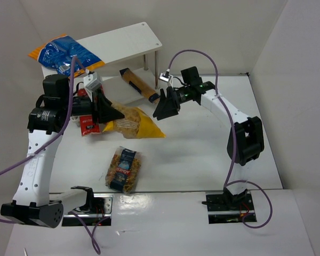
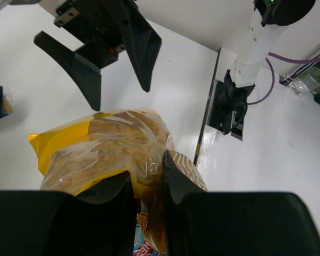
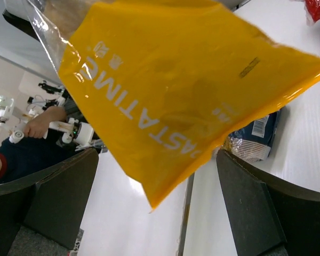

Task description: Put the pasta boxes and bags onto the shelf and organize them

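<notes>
The yellow loose end of the bag lies to the left of my right gripper in the top view, so I need to move the gripper across onto it and close.
My left gripper is shut on one end of the yellow bag with a clear pasta window and holds it in front of the white shelf. In the left wrist view my fingers pinch the bag. My right gripper is open just beyond the bag's free end; the bag's yellow corner hangs between its wide jaws. A blue-and-orange bag lies on the shelf's top left. A long tan box lies on the lower tier. Red spaghetti packs lie under my left arm.
A small clear blue-labelled bag lies on the table in front of the arms, and also shows in the right wrist view. White walls close in the table on the left, back and right. The right arm's elbow stands at the right.
</notes>
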{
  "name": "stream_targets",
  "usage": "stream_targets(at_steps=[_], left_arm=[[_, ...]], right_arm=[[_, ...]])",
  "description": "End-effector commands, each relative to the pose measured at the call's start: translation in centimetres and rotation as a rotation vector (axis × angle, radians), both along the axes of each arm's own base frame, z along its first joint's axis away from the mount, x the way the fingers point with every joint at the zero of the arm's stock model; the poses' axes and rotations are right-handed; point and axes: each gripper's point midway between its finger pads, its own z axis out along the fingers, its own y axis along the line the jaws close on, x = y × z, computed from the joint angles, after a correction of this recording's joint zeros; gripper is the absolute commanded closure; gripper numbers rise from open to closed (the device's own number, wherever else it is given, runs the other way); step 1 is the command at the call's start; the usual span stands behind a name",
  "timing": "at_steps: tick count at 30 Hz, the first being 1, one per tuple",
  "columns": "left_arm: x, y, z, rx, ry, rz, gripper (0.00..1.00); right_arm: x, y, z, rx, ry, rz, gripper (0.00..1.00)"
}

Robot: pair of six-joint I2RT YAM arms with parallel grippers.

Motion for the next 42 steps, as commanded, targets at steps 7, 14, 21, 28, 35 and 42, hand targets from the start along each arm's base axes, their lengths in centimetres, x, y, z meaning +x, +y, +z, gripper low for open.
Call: stream_targets(at_steps=[7,14,21,28,35,42], left_arm=[[-0.1,-0.4,6.4,-0.059,-0.281,-0.061,1.0],[-1.4,-0.5,9.8,-0.086,-0.345,-0.096,1.0],[-2.2,-0.7,11.8,-0.11,-0.348,-0.134,1.0],[-2.3,-0.7,12.4,-0.114,-0.361,-0.144,1.0],[-0.8,-0.8,10.6,-0.117,-0.308,-0.141,1.0],[0.5,-0.9,8.1,-0.122,-0.247,-0.137,1.0]], right_arm=[[-4.4,-0.7,6.2,0.133,-0.06,0.145,0.0],[-4.5,-0.8,6.5,0.143,-0.085,0.147,0.0],[-4.4,-0.7,7.2,0.154,-0.114,0.148,0.0],[-5.0,-0.3,8.3,0.159,-0.123,0.169,0.0],[-7.1,1.1,8.9,0.163,-0.121,0.232,0.0],[-8.3,1.6,10.5,0.177,-0.143,0.265,0.0]])
